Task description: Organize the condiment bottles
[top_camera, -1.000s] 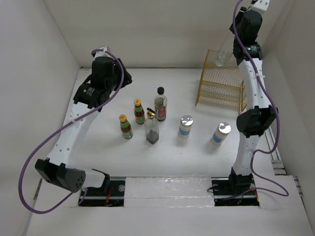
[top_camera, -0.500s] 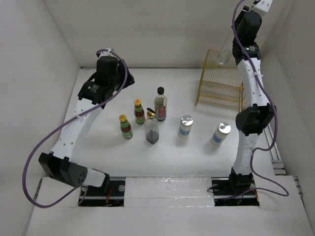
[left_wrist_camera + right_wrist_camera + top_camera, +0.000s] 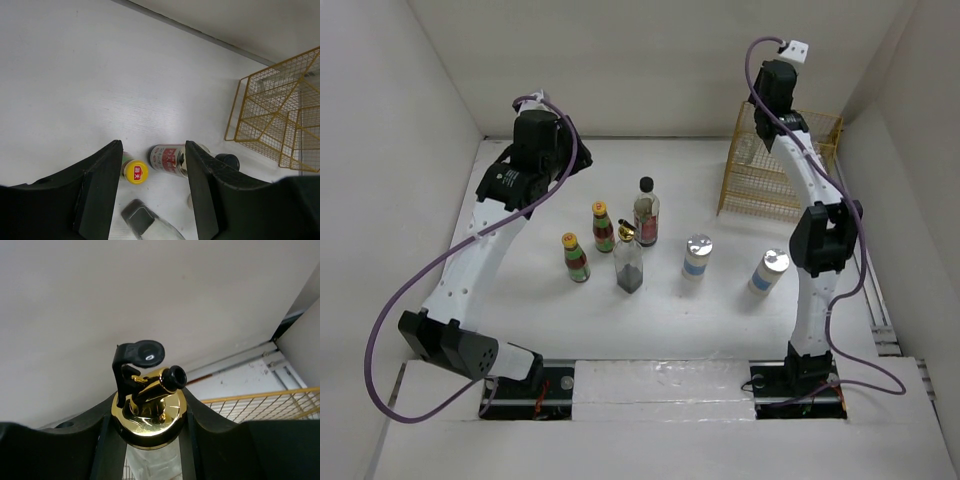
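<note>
My right gripper should next lower the clear glass bottle a little, into the rack's back level (image 3: 747, 150).
My right gripper (image 3: 770, 88) (image 3: 149, 437) is shut on a clear glass bottle with a gold pourer (image 3: 150, 407) (image 3: 748, 150), lowered into the left end of the yellow wire rack (image 3: 782, 170). My left gripper (image 3: 152, 165) (image 3: 558, 165) hovers open and empty behind and left of the standing bottles. On the table stand two yellow-capped red-sauce bottles (image 3: 603, 226) (image 3: 576, 257), a black-capped jar (image 3: 646, 212) (image 3: 172, 159), a dark-filled glass bottle with a gold pourer (image 3: 629, 262) and two silver-topped shakers (image 3: 697, 256) (image 3: 768, 271). One yellow cap (image 3: 135, 171) shows between the left fingers.
The tiered wire rack (image 3: 275, 120) (image 3: 260, 407) stands at the back right, close to the right wall. White walls close in the table on the left, back and right. The arm bases sit at the near edge.
The right arm has swung left and lower, carrying the glass bottle from above the rack's far side to its left end. The left arm shifted slightly toward the back, then held still.
</note>
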